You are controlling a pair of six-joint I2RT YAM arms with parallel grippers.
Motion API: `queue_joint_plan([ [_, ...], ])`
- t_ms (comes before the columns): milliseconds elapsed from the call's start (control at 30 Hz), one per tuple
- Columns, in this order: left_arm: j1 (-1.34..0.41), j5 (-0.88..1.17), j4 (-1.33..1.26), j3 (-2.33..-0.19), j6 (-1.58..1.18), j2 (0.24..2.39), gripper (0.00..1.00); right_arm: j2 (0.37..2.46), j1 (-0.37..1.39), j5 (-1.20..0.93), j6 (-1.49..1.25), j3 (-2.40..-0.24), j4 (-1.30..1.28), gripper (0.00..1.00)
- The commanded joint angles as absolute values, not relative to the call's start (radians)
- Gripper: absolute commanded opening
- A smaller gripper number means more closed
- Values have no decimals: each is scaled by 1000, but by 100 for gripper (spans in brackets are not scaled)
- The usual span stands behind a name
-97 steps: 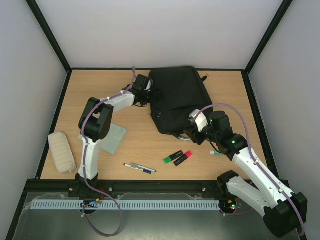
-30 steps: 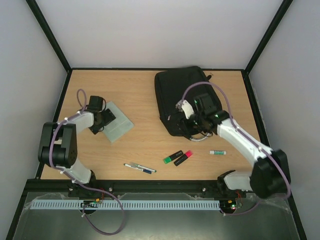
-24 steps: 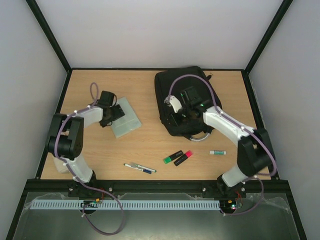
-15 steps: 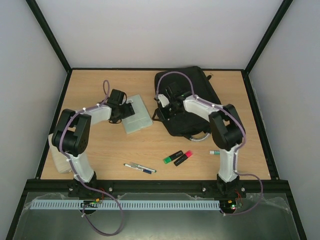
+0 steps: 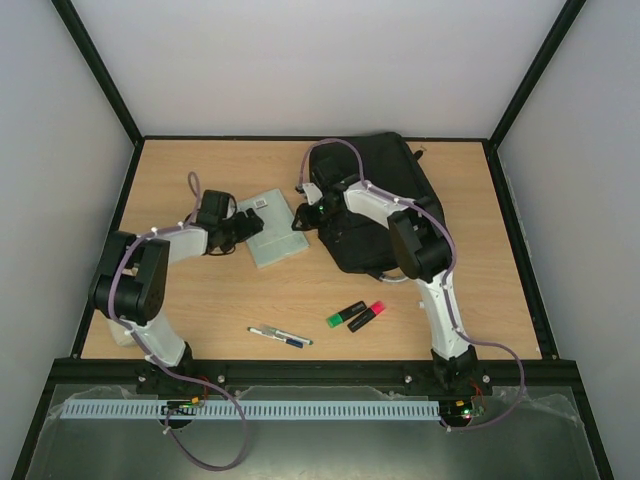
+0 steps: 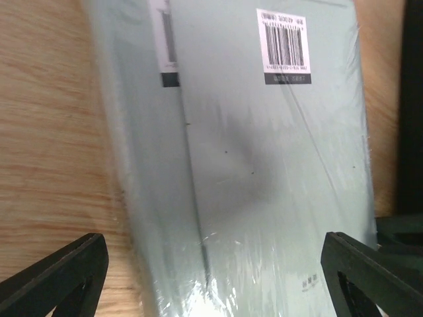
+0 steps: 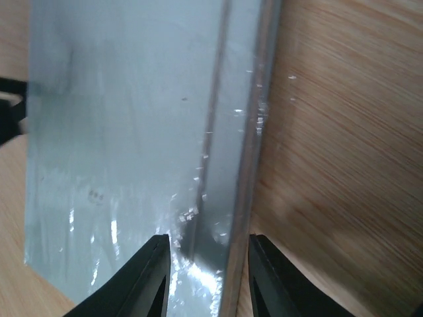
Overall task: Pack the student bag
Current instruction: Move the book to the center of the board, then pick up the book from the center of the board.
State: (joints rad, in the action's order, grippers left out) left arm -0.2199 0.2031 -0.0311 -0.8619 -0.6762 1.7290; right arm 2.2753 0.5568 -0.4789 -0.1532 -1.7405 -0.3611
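Observation:
My left gripper's fingers are wide open around the book's edge away from the bag, so I will ease it back along that edge and close there.
The black student bag (image 5: 380, 190) lies at the back right of the table, and its dark edge shows in the left wrist view (image 6: 413, 99). A pale green shrink-wrapped book (image 5: 275, 228) lies flat just left of it. My left gripper (image 5: 243, 226) is at the book's left side. Its jaws are wide open (image 6: 213, 246), with the book (image 6: 264, 165) and its barcode lying ahead between them. My right gripper (image 5: 303, 214) reaches over from the bag to the book's right edge. Its fingers (image 7: 206, 246) stand apart astride that edge (image 7: 119, 132).
Two pens (image 5: 280, 336), a green highlighter (image 5: 345, 315) and a pink highlighter (image 5: 369, 313) lie near the front. A beige pencil case (image 5: 108, 328) lies at the front left, mostly behind the left arm. Black frame rails border the table.
The left gripper has slid the book right, towards the bag. The right gripper has left the bag and swung left to the book's right edge.

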Motion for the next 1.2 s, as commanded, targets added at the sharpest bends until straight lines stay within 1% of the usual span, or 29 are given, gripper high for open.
queue_joint_plan([
  [0, -139, 326, -56, -721, -761, 1730, 92, 2328, 563, -408, -216, -1771, -444, 29],
  [200, -112, 403, -136, -705, -788, 1774, 93, 2361, 563, -331, -210, -1771, -474, 21],
  [467, -125, 539, -326, -676, -873, 1909, 90, 2441, 564, -381, -192, -1797, -522, 18],
  [600, -133, 618, -460, -644, -916, 1932, 88, 2458, 567, -386, -186, -1800, -525, 18],
  [700, -153, 675, -534, -639, -925, 1899, 85, 2464, 570, -389, -183, -1800, -524, 18],
  [900, -225, 737, -569, -659, -929, 1750, 81, 2479, 575, -391, -180, -1801, -523, 18],
  [1000, -245, 728, -552, -662, -936, 1674, 78, 2479, 576, -393, -178, -1801, -524, 18],
  [1100, -250, 668, -461, -668, -926, 1614, 75, 2473, 577, -395, -175, -1799, -524, 18],
  [1167, -249, 636, -412, -670, -927, 1595, 69, 2467, 577, -393, -174, -1796, -523, 18],
])
